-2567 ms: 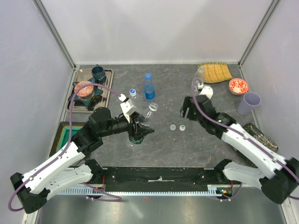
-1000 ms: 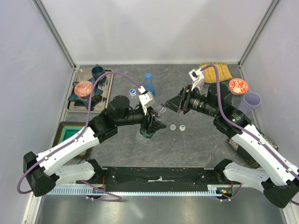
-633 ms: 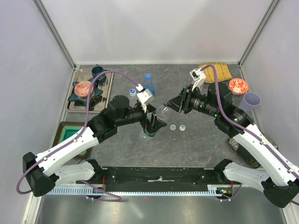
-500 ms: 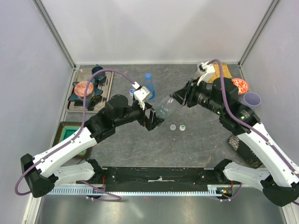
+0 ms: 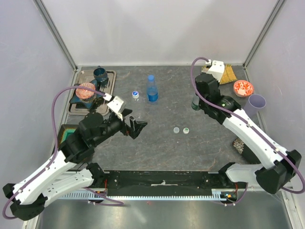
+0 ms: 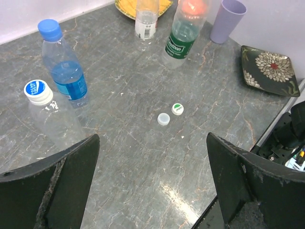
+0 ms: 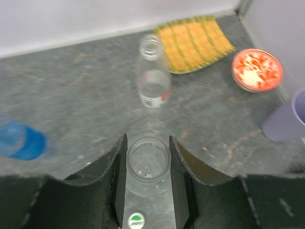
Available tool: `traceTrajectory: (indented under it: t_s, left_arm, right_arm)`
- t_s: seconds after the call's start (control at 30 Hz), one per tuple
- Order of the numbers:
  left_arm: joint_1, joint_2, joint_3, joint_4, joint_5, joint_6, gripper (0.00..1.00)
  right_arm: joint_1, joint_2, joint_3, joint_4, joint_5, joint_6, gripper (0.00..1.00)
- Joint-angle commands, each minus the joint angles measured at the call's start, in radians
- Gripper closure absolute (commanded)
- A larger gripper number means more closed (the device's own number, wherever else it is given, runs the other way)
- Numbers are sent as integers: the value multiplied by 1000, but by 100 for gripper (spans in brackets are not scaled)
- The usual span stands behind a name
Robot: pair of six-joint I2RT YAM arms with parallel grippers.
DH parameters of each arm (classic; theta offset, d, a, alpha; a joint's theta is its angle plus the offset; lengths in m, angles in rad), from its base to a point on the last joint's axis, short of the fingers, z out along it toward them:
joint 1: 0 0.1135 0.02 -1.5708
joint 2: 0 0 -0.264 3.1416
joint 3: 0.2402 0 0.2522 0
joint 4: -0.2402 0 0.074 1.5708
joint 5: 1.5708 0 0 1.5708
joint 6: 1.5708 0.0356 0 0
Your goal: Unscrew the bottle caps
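The neck I hold on the green-labelled bottle is already open. I should carry the bottle in my right gripper next, onto empty table (image 5: 226,91) (image 7: 208,109) beside the uncapped clear bottle.
My right gripper (image 5: 196,101) (image 7: 148,155) is shut on the open neck of the green-labelled bottle (image 7: 148,164) (image 6: 182,42), which it is carrying upright through the air towards the back right. Beyond it stands an uncapped clear bottle (image 7: 152,78) (image 6: 145,21). Still capped are the blue-labelled bottle (image 5: 152,89) (image 6: 66,71) and the short clear bottle (image 5: 136,95) (image 6: 47,114) at the back middle. Two loose caps (image 5: 177,130) (image 6: 163,119) lie mid-table, one of them green-topped (image 5: 186,129) (image 7: 137,220). My left gripper (image 5: 137,127) (image 6: 152,143) hangs open over bare table, near left of the caps.
A lilac cup (image 5: 255,105) and a red bowl (image 5: 243,88) stand at the right, with a yellow mat (image 5: 220,73) behind my right arm. A patterned plate (image 6: 268,69) lies near the right edge. A tray (image 5: 111,75) with dishes sits far left.
My left gripper let go of the green-labelled bottle and drew back to the left. My right arm carried that bottle from mid-table to the back right.
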Motion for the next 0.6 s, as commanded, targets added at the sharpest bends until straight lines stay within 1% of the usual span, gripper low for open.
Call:
traceTrajectory:
  t_s: [0.0,0.13,0.17,0.23,0.27,0.37,0.47,0.57]
  left_arm:
    - [0,-59,-42,21,14,-1,1]
    - [0,-82,-66,12,29,-2,1]
    - [0,-83,-69,13,29,-4,1]
    - [0,-83,-75,15,32,-7,1]
    - [0,-80,-75,15,34,-7,1]
    - [0,-68,-74,19,46,-7,1]
    - [0,-62,-77,32,46,-2,1]
    - [0,-57,-86,41,81,-4,1]
  right_arm:
    - [-52,37,-45,139,158,-6,100]
    - [-110,95,-49,151,168,-21,100]
    - [-156,106,-51,153,165,-11,100]
    - [-208,126,-54,154,135,8,100]
    - [-262,134,-55,154,121,28,100]
    - [-337,177,-37,150,93,46,100]
    - [-374,218,-17,145,81,59,100]
    - [-402,252,-12,157,56,77,100]
